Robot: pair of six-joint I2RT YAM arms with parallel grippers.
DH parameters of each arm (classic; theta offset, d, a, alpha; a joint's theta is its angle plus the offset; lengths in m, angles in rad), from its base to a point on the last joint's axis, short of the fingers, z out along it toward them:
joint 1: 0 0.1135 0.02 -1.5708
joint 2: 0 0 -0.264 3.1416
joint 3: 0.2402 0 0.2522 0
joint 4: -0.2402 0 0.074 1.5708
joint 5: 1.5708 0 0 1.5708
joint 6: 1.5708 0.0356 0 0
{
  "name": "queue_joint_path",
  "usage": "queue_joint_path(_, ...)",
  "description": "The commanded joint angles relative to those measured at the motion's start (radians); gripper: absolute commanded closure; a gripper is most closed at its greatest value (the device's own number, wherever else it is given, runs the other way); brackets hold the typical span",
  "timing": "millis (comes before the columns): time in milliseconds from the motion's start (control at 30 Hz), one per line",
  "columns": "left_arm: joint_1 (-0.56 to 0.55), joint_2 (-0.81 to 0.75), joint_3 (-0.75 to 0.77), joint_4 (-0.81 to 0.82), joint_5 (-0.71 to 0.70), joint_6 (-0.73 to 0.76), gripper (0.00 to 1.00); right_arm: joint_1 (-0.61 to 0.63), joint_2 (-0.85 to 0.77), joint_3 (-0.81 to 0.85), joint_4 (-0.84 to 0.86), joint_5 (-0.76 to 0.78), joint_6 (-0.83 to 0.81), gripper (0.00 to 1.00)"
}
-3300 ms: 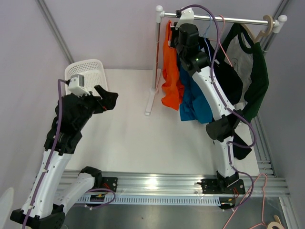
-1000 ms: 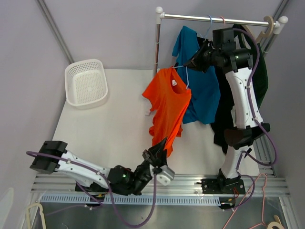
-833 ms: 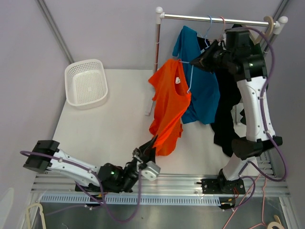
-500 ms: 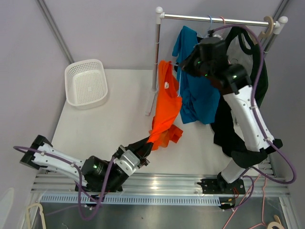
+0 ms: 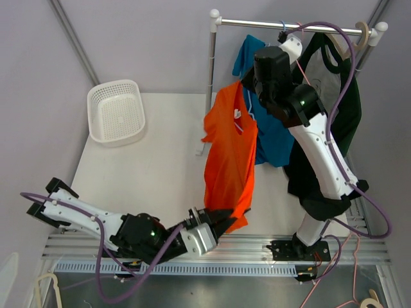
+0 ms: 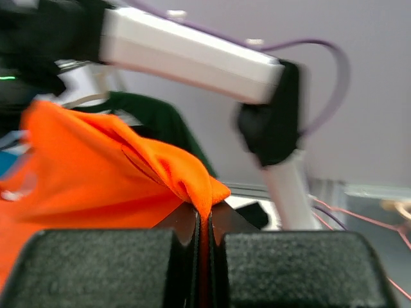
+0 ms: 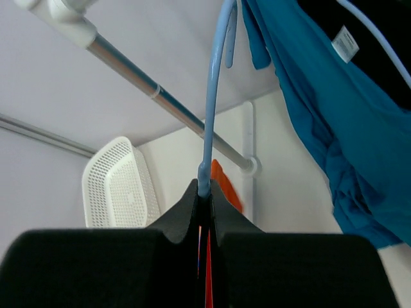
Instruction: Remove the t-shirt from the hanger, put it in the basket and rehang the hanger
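The bar's bare end is outward of my right gripper, to its left in the top view. My right gripper should next carry the hanger's hook over it and release the hanger.
An orange t-shirt hangs stretched between my two grippers, from in front of the rail to the table's near edge. My right gripper is shut on the thin light-blue hanger that carries the shirt's collar; its jaws pinch the wire just below the hook. My left gripper is high above the near edge, shut on the shirt's bottom hem. In the left wrist view the orange cloth bunches out from between the closed fingers of the left gripper. Most of the hanger is hidden inside the shirt.
A white mesh basket sits at the table's far left. The metal rail on its post still carries a blue t-shirt and a dark green and black garment behind my right arm.
My left gripper moved right and toward the near edge and shut on the hem. The right gripper turned and lifted the hanger slightly, so the shirt now hangs flatter and longer.
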Motion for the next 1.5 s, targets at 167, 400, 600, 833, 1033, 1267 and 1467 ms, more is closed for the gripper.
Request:
queue_joint_path(167,-0.180,0.020,-0.007,-0.012,0.159,-0.058,0.99,-0.199,0.148,0.247,-0.035,-0.118,0.058,1.00)
queue_joint_path(400,-0.195,-0.006,-0.145,0.043,0.017,-0.101,0.99,-0.238,0.083,0.187,-0.012,-0.187,0.055,1.00)
queue_joint_path(600,0.339,-0.149,-0.245,-0.483,0.020,-0.849,0.99,-0.255,-0.012,0.189,-0.122,-0.496,0.006,1.00)
queue_joint_path(833,0.870,-0.429,-0.325,-0.858,0.179,-1.228,0.99,-0.045,-0.350,-0.329,-0.013,-0.352,-0.152,1.00)
queue_joint_path(1033,1.275,-0.431,-0.129,-0.944,0.504,-1.167,0.99,-0.044,-0.541,-0.611,0.317,-0.370,-0.240,1.00)
queue_joint_path(1267,1.275,-0.164,0.299,-0.963,0.593,-1.014,0.99,-0.050,-0.380,-0.464,0.435,-0.270,-0.411,1.00)
queue_joint_path(1467,1.422,0.144,0.848,-1.055,0.649,-0.911,0.99,-0.111,-0.106,-0.169,0.426,-0.341,-0.483,1.00)
